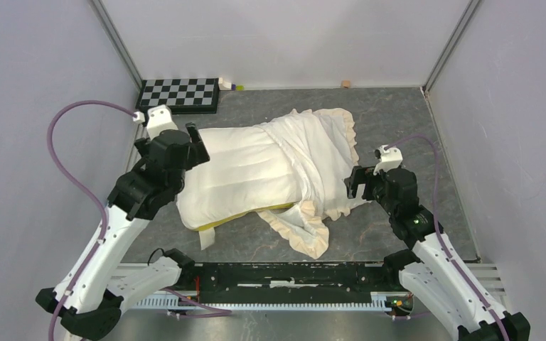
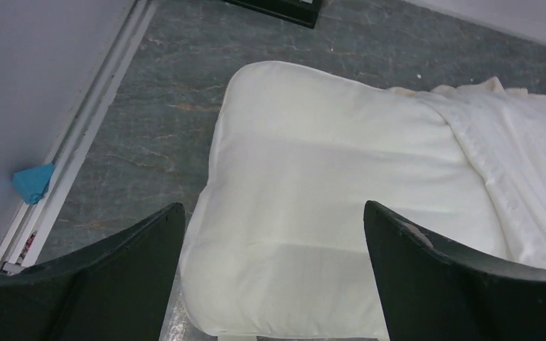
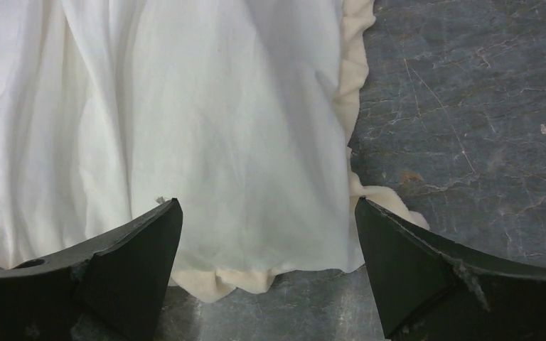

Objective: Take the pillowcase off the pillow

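Note:
The pillow's near edge (image 1: 251,207) is bare beside the pillowcase's frill, so I will move my left gripper back and down, turn its fingers, and close on that edge.
The pillow (image 1: 234,170) lies across the middle of the grey mat, plump and cream-white, with a yellow band (image 1: 279,207) along its near edge. Its left part is bare. The pillowcase (image 1: 316,149), cream with ruffled frill (image 1: 307,233), is bunched over the right end. My left gripper (image 1: 197,145) hovers open over the pillow's left end (image 2: 313,177), holding nothing (image 2: 274,206). At the pillowcase's right edge my right gripper (image 1: 354,183) is open too. Cream cloth (image 3: 206,128) and frill lie below its jaws (image 3: 267,201), untouched.
A black-and-white checkerboard (image 1: 179,94) lies at the back left, with a small yellow-white object (image 1: 227,85) beside it. A small wooden block (image 1: 345,84) sits by the back wall. Grey walls close in three sides. A blue scrap (image 2: 34,181) lies by the left wall.

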Motion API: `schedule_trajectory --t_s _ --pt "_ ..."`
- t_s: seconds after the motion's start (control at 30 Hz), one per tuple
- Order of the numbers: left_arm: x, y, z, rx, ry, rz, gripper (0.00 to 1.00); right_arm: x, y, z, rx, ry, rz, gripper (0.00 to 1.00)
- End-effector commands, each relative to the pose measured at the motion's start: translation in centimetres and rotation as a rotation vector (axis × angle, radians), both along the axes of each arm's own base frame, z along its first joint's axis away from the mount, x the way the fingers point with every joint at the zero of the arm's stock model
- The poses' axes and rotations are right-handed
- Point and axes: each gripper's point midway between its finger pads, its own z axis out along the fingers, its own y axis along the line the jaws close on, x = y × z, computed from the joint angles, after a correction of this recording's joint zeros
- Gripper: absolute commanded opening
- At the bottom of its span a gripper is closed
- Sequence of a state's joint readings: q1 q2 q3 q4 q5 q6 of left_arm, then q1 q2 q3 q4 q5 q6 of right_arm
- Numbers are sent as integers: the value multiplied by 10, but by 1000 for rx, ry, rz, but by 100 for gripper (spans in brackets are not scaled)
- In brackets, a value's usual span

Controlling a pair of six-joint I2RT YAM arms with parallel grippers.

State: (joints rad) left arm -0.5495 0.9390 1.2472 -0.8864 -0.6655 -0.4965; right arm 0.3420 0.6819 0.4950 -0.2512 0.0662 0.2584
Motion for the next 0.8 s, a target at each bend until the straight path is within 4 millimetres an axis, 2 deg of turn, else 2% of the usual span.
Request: schedule_trajectory --t_s 0.0,0.03,0.17,0.27,0.43,0.57,0.67,0.77 --pt "-4 15 30 -88 -136 106 100 6 -6 18 11 -52 -45 98" --pt "-3 -1 26 -151 -128 37 100 6 -7 17 7 -47 -48 98" --pt "-10 -95 -8 -525 13 -270 100 6 -8 16 5 -48 -55 98" --pt "-16 -141 -31 -672 101 -410 99 6 -6 17 15 -55 -48 98" --pt "-21 -163 -83 -615 243 -369 100 3 -7 18 16 -56 -49 98" --pt "-36 -178 -116 -788 311 -254 100 2 -8 18 26 -62 -57 98" --pt "-45 -177 -123 -932 255 -177 100 2 -7 18 41 -71 -60 98" --pt "-46 -162 -127 -936 197 -111 100 3 -7 19 44 -80 -59 98"
